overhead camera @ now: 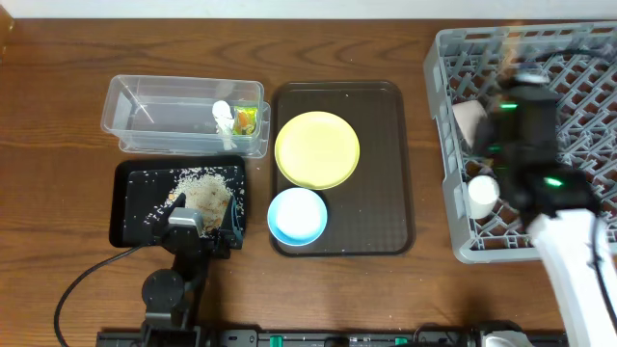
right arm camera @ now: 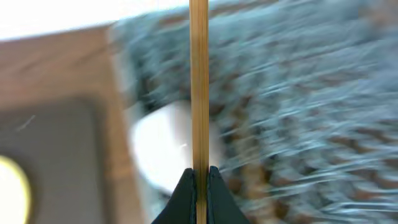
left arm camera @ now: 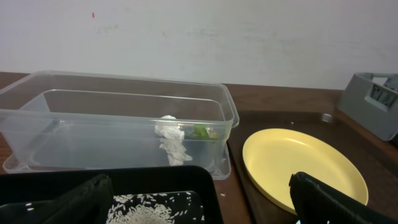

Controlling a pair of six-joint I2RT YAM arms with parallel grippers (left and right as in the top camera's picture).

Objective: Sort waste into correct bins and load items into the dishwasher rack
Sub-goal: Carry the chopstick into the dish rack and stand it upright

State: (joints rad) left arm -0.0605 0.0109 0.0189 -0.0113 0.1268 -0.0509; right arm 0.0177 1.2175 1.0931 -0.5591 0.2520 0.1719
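The thin wooden chopstick goes down with my right gripper to the rack (right arm camera: 298,93) slots beside the pinkish-white bowl next. It is released there, since those slots lie below the gripper.
My right gripper (right arm camera: 199,175) is shut on a thin wooden chopstick (right arm camera: 199,81) that points straight ahead over the grey dishwasher rack (right arm camera: 298,93), which is blurred. The right arm (overhead camera: 525,120) hangs above the rack (overhead camera: 578,58), which holds a pinkish-white bowl (overhead camera: 469,120) and a small white cup (overhead camera: 482,193). My left gripper (left arm camera: 199,208) stands open over the black tray (overhead camera: 135,207), above the rice crumbs (left arm camera: 149,208). The clear tub (overhead camera: 164,116) holds the white scrap (left arm camera: 171,140) and the green-and-orange wrapper (left arm camera: 202,132). The yellow plate (overhead camera: 316,149) and blue bowl (overhead camera: 297,216) sit on the brown tray.
The dark brown serving tray (overhead camera: 381,173) lies in the middle, between the bins and the rack. A black cable (overhead camera: 82,289) loops over the table at the front left, beside the left arm's base. A white wall stands behind the tub.
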